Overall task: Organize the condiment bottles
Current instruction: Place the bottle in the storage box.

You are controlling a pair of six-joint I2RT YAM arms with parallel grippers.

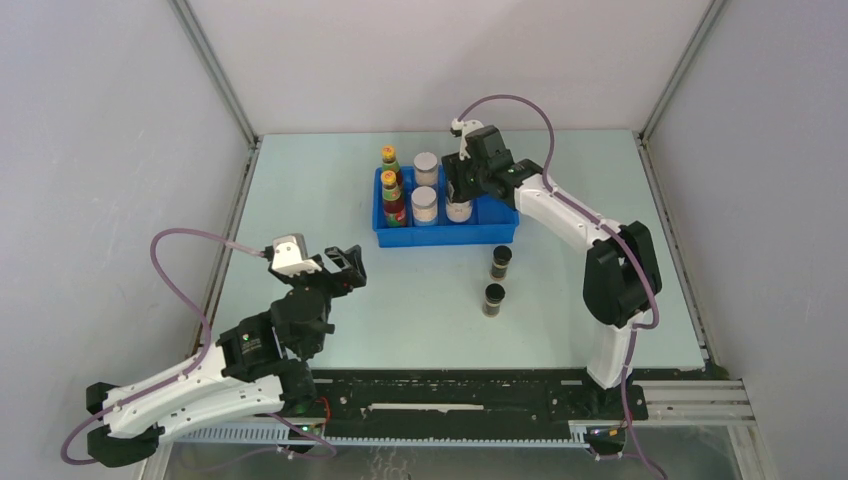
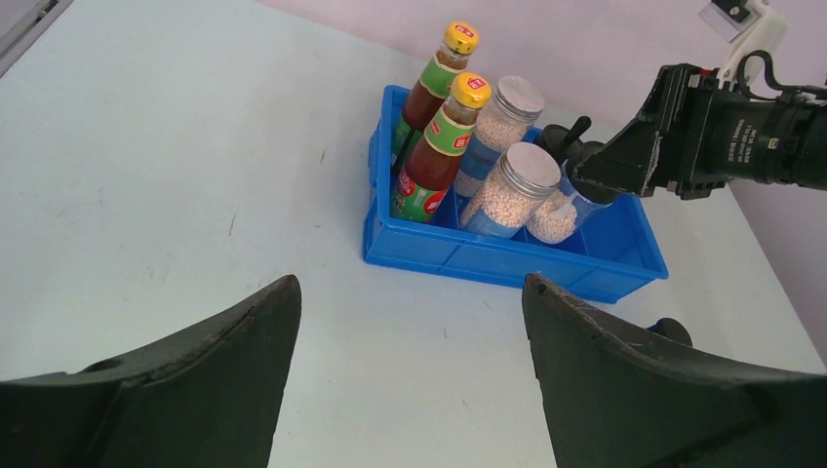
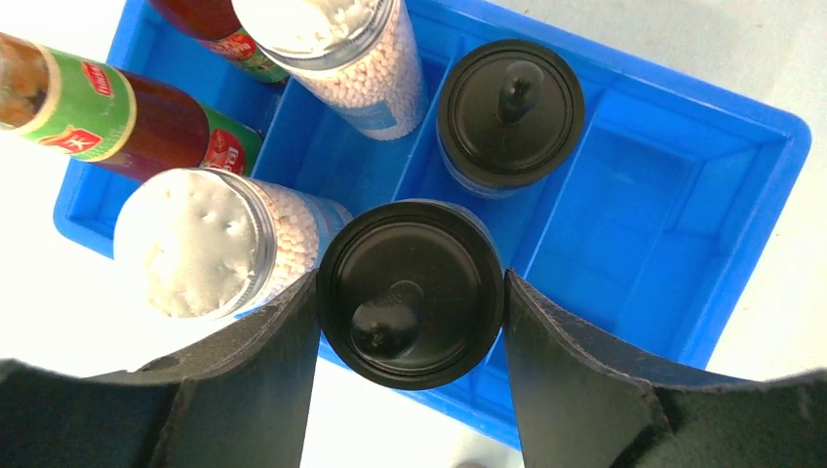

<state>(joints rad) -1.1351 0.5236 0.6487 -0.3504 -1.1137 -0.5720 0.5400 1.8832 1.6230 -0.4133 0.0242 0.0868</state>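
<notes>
My right gripper will next lower and release the black-lidded jar with the higher lid, as the tray's near middle section is below it.
In the blue tray [image 1: 445,237] stand two red-labelled bottles [image 1: 390,158] [image 1: 393,195] and two silver-lidded jars [image 1: 426,165] [image 1: 425,203]. My right gripper [image 3: 410,285] is shut on a black-lidded jar [image 3: 419,249], its fingers against both sides of the lid, over the tray's near middle compartment. In the left wrist view that jar [image 2: 556,214] leans, with its base inside the tray. A second black-lidded jar [image 3: 510,115] stands just behind it. Two dark vials [image 1: 501,262] [image 1: 494,299] stand on the table in front of the tray. My left gripper [image 1: 345,268] hangs open and empty, left of the tray.
The tray's right-hand compartments [image 3: 624,205] hold nothing. Metal frame rails [image 1: 230,210] and grey walls border the pale table [image 1: 300,200] on the left, right and back.
</notes>
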